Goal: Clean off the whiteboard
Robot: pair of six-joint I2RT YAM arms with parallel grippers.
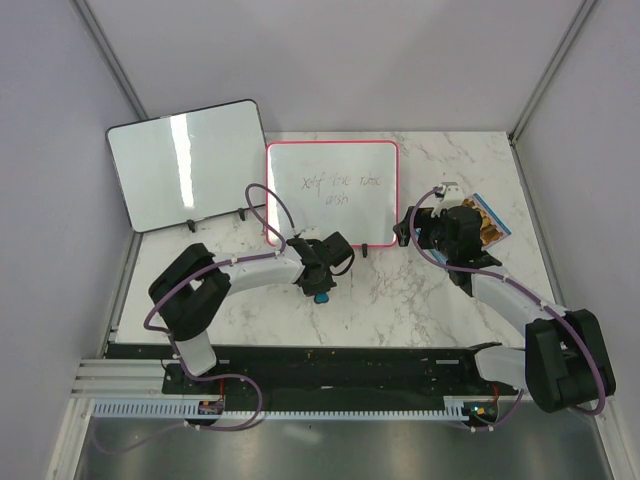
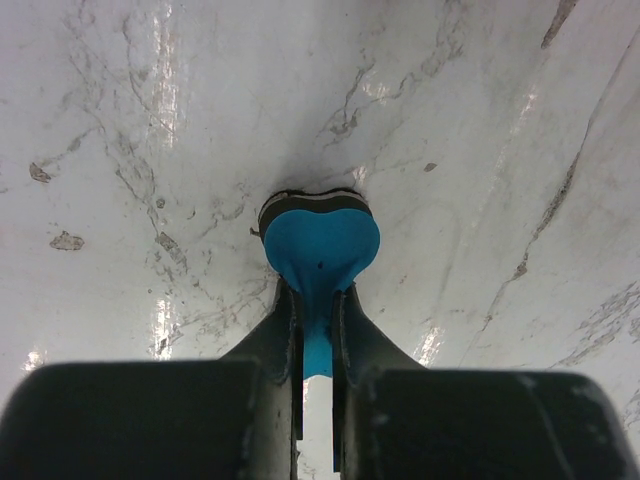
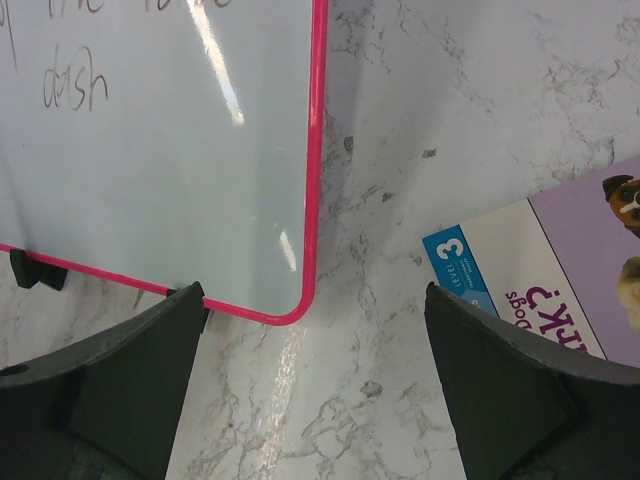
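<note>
The whiteboard stands unheld on small black feet, so my right gripper will next move outward along the pink-red side edge and tilt to put its fingers on both sides of the whiteboard's far corner (image 1: 395, 144).
The whiteboard (image 1: 332, 190) with a pink-red frame stands tilted on small black feet at the back middle, bearing faint grey handwriting. My left gripper (image 1: 320, 285) is in front of the board's lower edge, shut on a blue eraser (image 1: 320, 297). In the left wrist view the eraser (image 2: 320, 245) is pinched by its narrow handle between the fingers (image 2: 285, 330), its felt pad against the marble. My right gripper (image 1: 410, 230) is open and empty beside the board's lower right corner (image 3: 300, 310). In the right wrist view its fingers (image 3: 130, 380) straddle that corner and bare marble.
A black-framed white board (image 1: 185, 165) leans at the back left. A children's book (image 1: 490, 222) lies at the right, also in the right wrist view (image 3: 560, 280). Grey walls close the back and sides of the marble table (image 1: 400, 300).
</note>
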